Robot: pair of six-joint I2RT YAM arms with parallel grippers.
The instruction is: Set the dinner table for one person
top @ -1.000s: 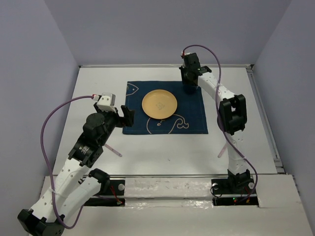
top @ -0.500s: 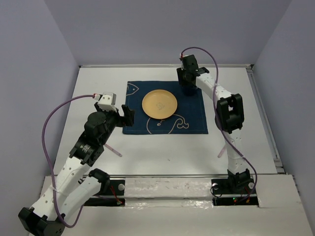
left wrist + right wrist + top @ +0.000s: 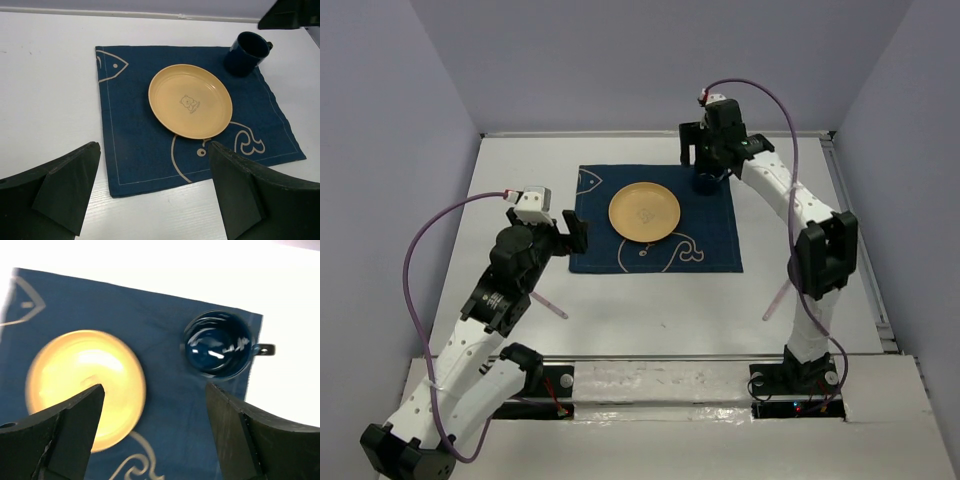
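Observation:
I need to move my right gripper back and down onto the pink-handled knife (image 3: 549, 305) next. The knife is below my gripper and to its left in the top view, still off the mat (image 3: 715, 245).
The white dinner table (image 3: 650, 310) carries a dark blue mat (image 3: 715, 245) with white whale outlines. A yellow plate (image 3: 644, 212) lies at the mat's middle, and a dark blue mug (image 3: 706, 183) stands upright on its far right corner. My right gripper (image 3: 705, 162) hovers open just above the mug and holds nothing. In the right wrist view the mug (image 3: 218, 343) and plate (image 3: 85, 385) lie below the open right gripper (image 3: 154, 390). My left gripper (image 3: 576, 234) is open over the mat's left edge. The left wrist view shows the plate (image 3: 190, 100), the mug (image 3: 247, 50) and the mat (image 3: 135, 130).
A pink-handled knife and a pink-handled fork lie on the table: the knife near the left arm, the fork by the right arm. A metal rail (image 3: 860, 250) runs along the table's right edge. Grey walls close in the back and sides.
My right gripper has opened and let go of the mug, then lifted off it and swung its arm to the right. The left arm has barely moved.

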